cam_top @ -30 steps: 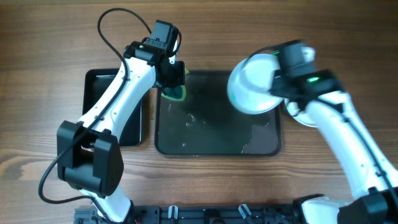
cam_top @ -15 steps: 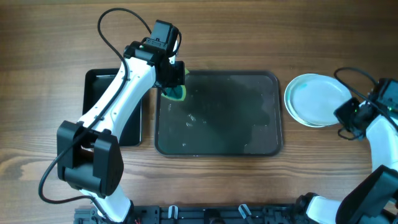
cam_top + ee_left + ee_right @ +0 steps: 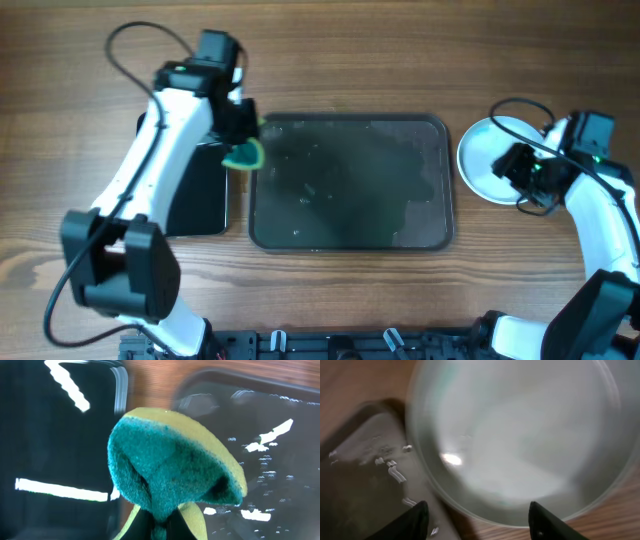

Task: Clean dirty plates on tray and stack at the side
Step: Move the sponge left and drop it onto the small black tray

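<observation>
I should next move my left gripper to the left in the overhead view to the black tray below it, then lower it and release the sponge. The grey tray is empty.
The dark grey tray lies in the middle of the table, wet-speckled, with no plate on it. The white plates rest on the wood just right of it; how many are stacked I cannot tell. My right gripper hovers over their right part, open, its dark fingertips wide apart above the near rim of the top plate. My left gripper is shut on a green and yellow sponge, which hangs at the tray's left edge. The sponge fills the left wrist view, pinched by the gripper.
A smaller black tray sits left of the grey one, partly under my left arm, and shows as a dark tray in the left wrist view. Bare wooden table surrounds everything. The arm bases stand at the front edge.
My right gripper carried a plate from over the tray to the stack on the right and opened. My left arm swung left with the sponge, toward the black tray.
</observation>
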